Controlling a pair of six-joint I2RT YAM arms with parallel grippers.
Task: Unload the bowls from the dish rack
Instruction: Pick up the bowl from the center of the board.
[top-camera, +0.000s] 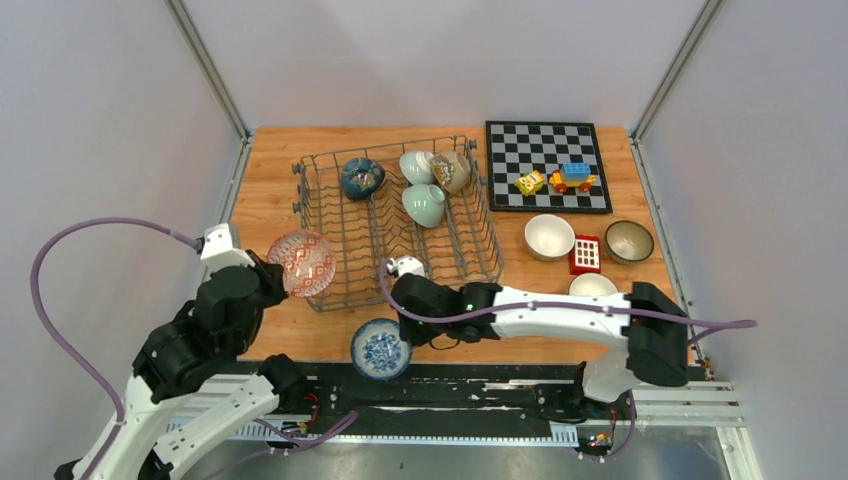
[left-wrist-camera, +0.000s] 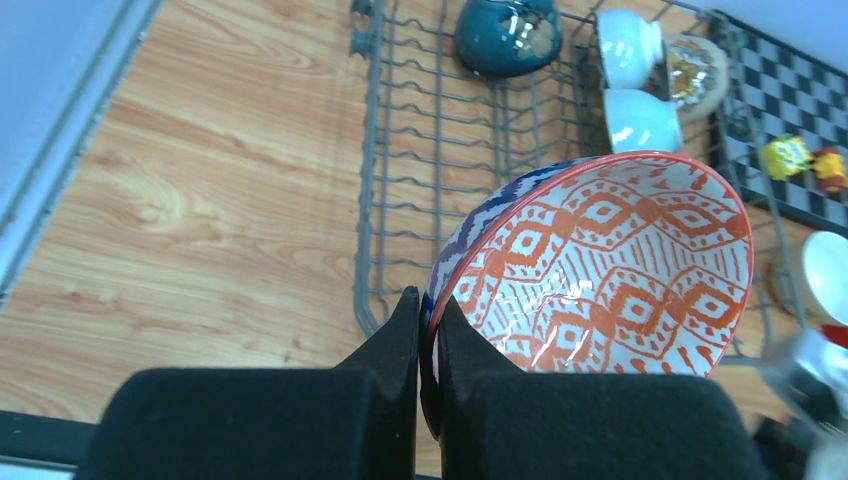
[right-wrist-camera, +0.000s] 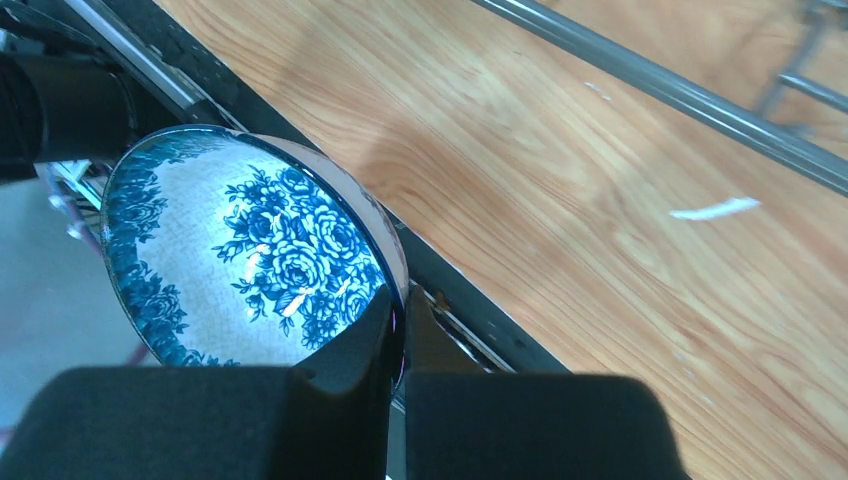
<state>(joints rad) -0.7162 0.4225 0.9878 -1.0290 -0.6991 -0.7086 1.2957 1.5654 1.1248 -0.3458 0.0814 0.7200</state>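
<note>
My left gripper should next go outward and down to the clear bare wood beside the rack and release the patterned bowl (left-wrist-camera: 610, 260) there.
The grey wire dish rack (top-camera: 350, 232) stands at the middle back of the wooden table. In it sit a dark teal bowl (top-camera: 361, 177), a white bowl (top-camera: 416, 166), a beige-brown bowl (top-camera: 451, 171) and a pale green bowl (top-camera: 424, 204). My left gripper (left-wrist-camera: 428, 300) is shut on the rim of an orange-and-white patterned bowl (left-wrist-camera: 610, 260), held open side up at the rack's front left corner (top-camera: 303, 263). My right gripper (right-wrist-camera: 398, 300) is shut on the rim of a blue-and-white floral bowl (right-wrist-camera: 240, 260), which is at the table's front edge (top-camera: 380, 348).
A chessboard (top-camera: 545, 150) with toy blocks (top-camera: 572, 177) lies at the back right. In front of it are a cream bowl (top-camera: 549, 236), a brown bowl (top-camera: 629, 240), a red toy (top-camera: 585, 254) and a white bowl (top-camera: 592, 285) partly behind my right arm.
</note>
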